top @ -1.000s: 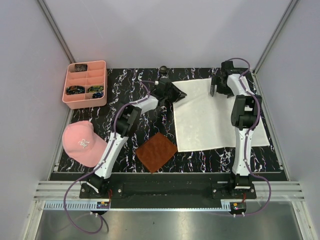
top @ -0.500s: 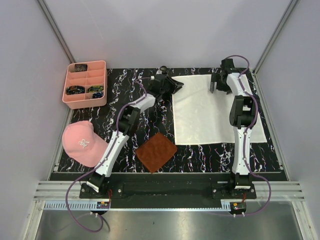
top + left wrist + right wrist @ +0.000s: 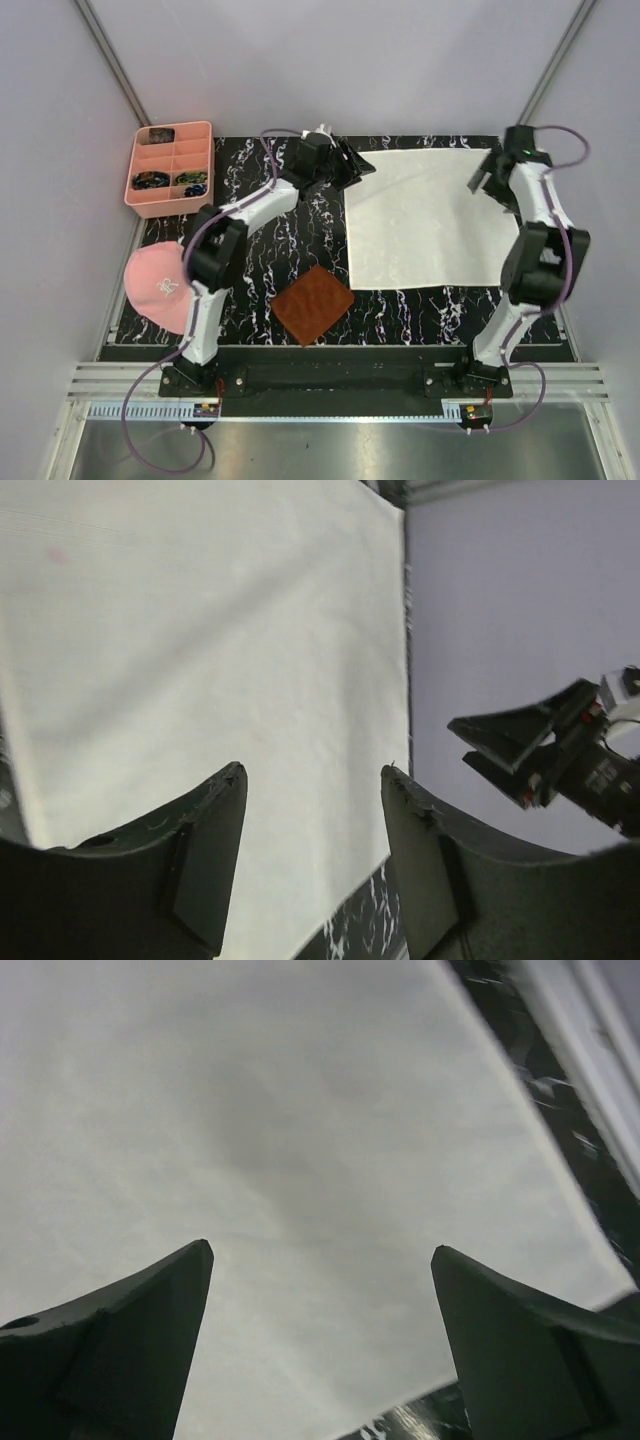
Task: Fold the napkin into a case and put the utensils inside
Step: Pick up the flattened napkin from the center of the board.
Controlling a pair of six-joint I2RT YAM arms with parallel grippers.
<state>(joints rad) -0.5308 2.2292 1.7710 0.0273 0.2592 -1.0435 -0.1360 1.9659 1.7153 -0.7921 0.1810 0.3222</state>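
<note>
I will next draw my right gripper back and lower its open fingers onto the napkin's near corner by the wall [image 3: 618, 1286], since that corner is behind and below the gripper.
The cream-white napkin [image 3: 425, 220] lies spread flat as one sheet on the right half of the black marbled table. My left gripper [image 3: 362, 166] hovers at its far left corner; in the left wrist view its jaws [image 3: 313, 770] stand open over the cloth [image 3: 200, 630] with nothing between them. My right gripper [image 3: 482, 184] is over the far right edge, open [image 3: 322, 1247] above bare cloth [image 3: 300, 1110]. It also shows across the napkin in the left wrist view [image 3: 540, 750]. No case is in view, and the utensils are out of view.
A pink compartment tray [image 3: 170, 205] with small items stands at the far left. A pink cap [image 3: 160, 285] lies at the near left. A brown textured mat [image 3: 313, 303] sits just left of the napkin's near corner. Walls close in the table's sides.
My left gripper carried the napkin's far left corner outward, then opened and let it go. The right arm swung right to the napkin's far right edge. The cloth now lies flatter.
</note>
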